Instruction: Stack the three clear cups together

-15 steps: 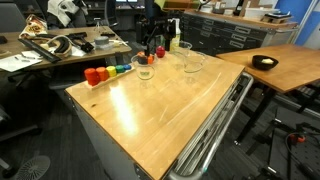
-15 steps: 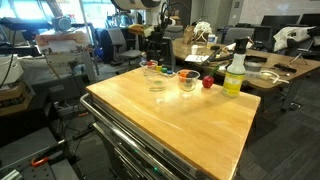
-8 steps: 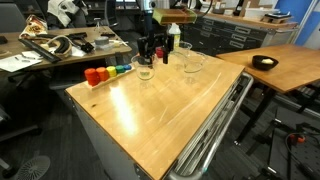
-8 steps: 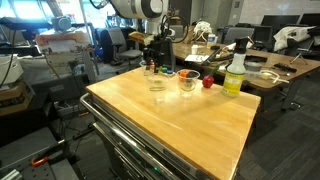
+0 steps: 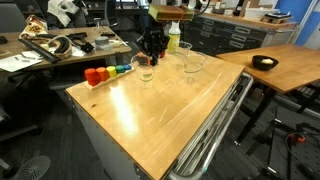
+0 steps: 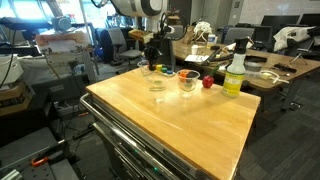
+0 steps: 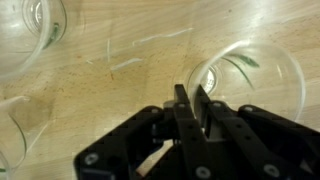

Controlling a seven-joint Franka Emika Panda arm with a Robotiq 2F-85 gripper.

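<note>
Next, my gripper rises, carries its cup toward the bottle, then goes down and releases it inside the clear cup nearest the bottle [image 6: 188,79] [image 7: 14,140], as that cup stands open.
In the wrist view my gripper [image 7: 191,92] has its two fingers drawn close together on the near rim of a clear cup [image 7: 250,80] standing on the wooden table. A second clear cup [image 7: 35,25] shows at the top left and the edge of a third [image 7: 8,140] at the lower left. In both exterior views the gripper [image 5: 152,47] [image 6: 152,58] hangs over the far end of the table, close behind two clear cups [image 5: 145,71] [image 5: 193,63] [image 6: 157,81] [image 6: 188,80]. The gripped cup is hard to make out there.
A row of small coloured blocks [image 5: 105,73] lies by the far table edge. A yellow-and-white bottle [image 6: 235,72] stands near the cups. The wooden table top [image 5: 150,115] stretches bare toward the camera. Desks with clutter surround the cart.
The jaws went from wide open to nearly together, closing on the cup's rim. The arm shifted only slightly over the far end of the table.
</note>
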